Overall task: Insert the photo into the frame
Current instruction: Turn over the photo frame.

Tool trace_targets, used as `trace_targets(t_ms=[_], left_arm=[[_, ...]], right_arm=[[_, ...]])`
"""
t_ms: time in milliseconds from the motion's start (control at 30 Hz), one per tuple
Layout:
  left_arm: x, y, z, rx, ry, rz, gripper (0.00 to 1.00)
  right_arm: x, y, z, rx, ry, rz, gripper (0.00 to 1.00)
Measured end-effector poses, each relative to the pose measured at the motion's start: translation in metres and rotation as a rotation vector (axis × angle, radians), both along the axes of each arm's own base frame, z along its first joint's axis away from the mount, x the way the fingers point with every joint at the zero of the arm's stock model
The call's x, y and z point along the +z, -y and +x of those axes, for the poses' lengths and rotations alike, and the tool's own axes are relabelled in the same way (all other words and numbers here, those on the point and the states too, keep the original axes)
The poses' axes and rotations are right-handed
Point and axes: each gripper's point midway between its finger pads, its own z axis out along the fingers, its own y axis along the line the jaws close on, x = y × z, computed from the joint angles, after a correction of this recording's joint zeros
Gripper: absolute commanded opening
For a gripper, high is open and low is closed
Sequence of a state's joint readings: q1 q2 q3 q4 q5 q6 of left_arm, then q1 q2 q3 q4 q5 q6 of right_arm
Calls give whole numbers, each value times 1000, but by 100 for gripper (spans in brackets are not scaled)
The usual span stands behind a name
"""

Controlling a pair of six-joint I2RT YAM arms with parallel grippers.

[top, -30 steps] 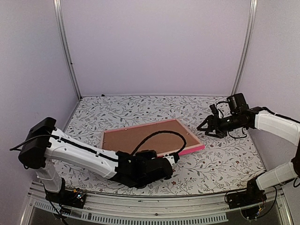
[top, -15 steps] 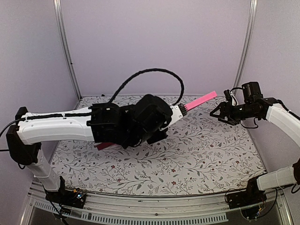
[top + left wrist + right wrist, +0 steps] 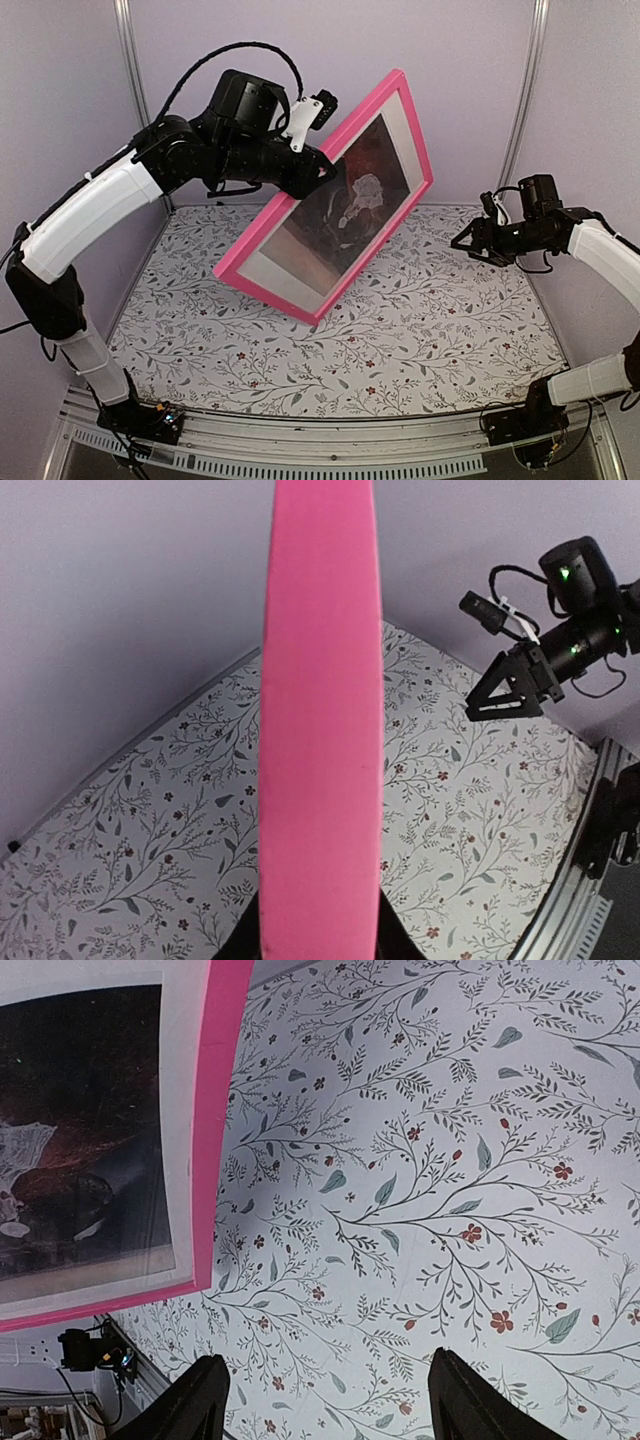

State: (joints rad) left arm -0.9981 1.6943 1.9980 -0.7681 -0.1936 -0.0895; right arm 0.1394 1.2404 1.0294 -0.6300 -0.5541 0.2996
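The photo [image 3: 345, 212] is already inside the frame, so next my left gripper will go down, turn the raised frame flat onto the bare floral cover below, and let go of the frame's bar.
The pink frame [image 3: 404, 118] is held up in the air, tilted, its front facing the camera. Inside it sits the dark photo [image 3: 345, 212] with a pale figure, ringed by a white mat [image 3: 275, 275]. My left gripper [image 3: 318, 172] is shut on the frame's upper-left rail; in the left wrist view the pink rail [image 3: 320, 730] runs edge-on between my fingers. My right gripper [image 3: 466, 243] is open and empty, hovering over the table to the right of the frame. In the right wrist view the frame's corner [image 3: 222, 1120] and photo [image 3: 80, 1130] show at the upper left.
The table [image 3: 450, 320] has a floral-patterned cover. Plain walls and two metal posts [image 3: 520, 100] stand behind. A metal rail [image 3: 330, 440] runs along the near edge by the arm bases.
The frame lay back-up on the table; my left gripper has lifted it high and turned it over so its front with the photo shows. My right gripper drew back to the right.
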Motion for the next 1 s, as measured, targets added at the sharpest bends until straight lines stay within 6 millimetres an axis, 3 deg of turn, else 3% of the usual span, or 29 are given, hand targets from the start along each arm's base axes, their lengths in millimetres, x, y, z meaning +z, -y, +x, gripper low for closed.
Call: trace_targets(t_ms=[200,333,433,700,1000], left_arm=[[-31,-41,49,80,-253,-171,0],[-50,-68,70,120,-414,-343,0],[-66,-77,80,138,-509,-447,0],[-111,-79,85,141,-692,-619,0],[-185,-91,74,236,-842,-698,0]], right_arm=[[3,5,2,-6,10,-9,72],[5,5,3,1,20,-14,72],[4,5,3,3,20,-15,72],[-1,4,2,10,7,-14,72],[-19,0,-1,29,-22,7,72]])
